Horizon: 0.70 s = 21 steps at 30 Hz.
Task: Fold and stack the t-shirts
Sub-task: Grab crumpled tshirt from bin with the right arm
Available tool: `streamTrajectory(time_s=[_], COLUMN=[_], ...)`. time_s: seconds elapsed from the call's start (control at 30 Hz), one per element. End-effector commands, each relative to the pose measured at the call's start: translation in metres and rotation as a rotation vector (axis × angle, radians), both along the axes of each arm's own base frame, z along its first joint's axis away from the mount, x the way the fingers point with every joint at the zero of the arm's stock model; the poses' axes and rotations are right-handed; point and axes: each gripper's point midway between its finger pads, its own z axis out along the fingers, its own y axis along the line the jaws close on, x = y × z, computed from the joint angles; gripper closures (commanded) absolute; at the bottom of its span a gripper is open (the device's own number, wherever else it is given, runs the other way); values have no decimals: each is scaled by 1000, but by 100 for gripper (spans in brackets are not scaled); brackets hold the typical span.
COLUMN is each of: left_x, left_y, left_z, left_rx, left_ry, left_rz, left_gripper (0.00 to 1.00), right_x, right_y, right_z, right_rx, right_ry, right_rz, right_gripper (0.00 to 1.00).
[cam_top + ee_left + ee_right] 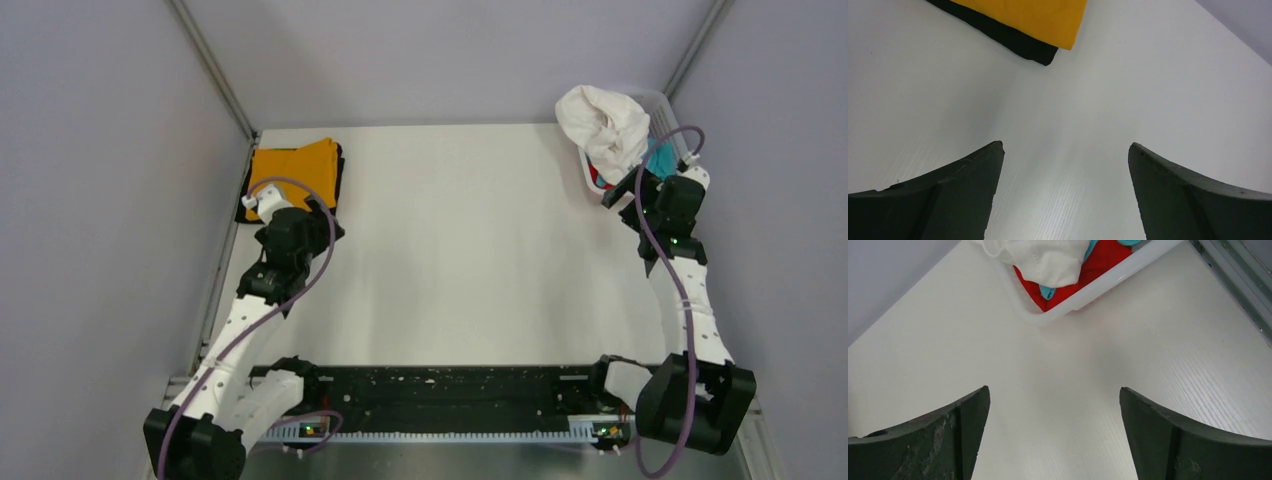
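Note:
The white t-shirt is on top of the red and teal ones, so I will move my right gripper outward and lower it onto the heap's middle (pixel 609 122) to close.
A folded orange t-shirt (pixel 295 170) (pixel 1033 15) lies on a folded black t-shirt (pixel 339 178) (pixel 1013 42) at the table's far left corner. My left gripper (pixel 268 205) (pixel 1065 147) hangs just short of that stack's near corner, open, with only bare table between its fingers. At the far right, a bunched white t-shirt (pixel 605 120) (pixel 1043 257) spills out of the white basket (pixel 668 105) (pixel 1108 285), over a red t-shirt (pixel 597 178) (pixel 1098 262) and a teal t-shirt (pixel 660 160) (pixel 1048 291). My right gripper (pixel 652 190) (pixel 1054 390) stands open and empty a little in front of the basket.
Grey walls close in the table on the left, back and right, with metal rails (pixel 1243 275) at the corners. The basket sits tight in the far right corner. A black base bar (pixel 440 395) runs along the near edge between the arm mounts.

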Motion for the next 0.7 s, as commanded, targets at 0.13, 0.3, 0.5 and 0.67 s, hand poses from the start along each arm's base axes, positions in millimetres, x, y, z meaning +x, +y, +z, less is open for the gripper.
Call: streamTrajectory(time_s=[0.13, 0.3, 0.5, 0.67], left_x=[6, 14, 24, 18], left_y=[5, 15, 17, 19], left_z=[28, 24, 17, 8], left_rx=[43, 118, 160, 161], left_ry=[-81, -64, -3, -6], left_rz=[-12, 19, 24, 23], left_gripper=[1, 1, 1, 1], right_x=[31, 70, 143, 204], right_y=[6, -15, -44, -53], right_z=[58, 63, 49, 16], right_rx=[-48, -93, -157, -131], right_ry=[-211, -189, -88, 13], right_rz=[76, 34, 23, 63], right_gripper=[1, 1, 1, 3])
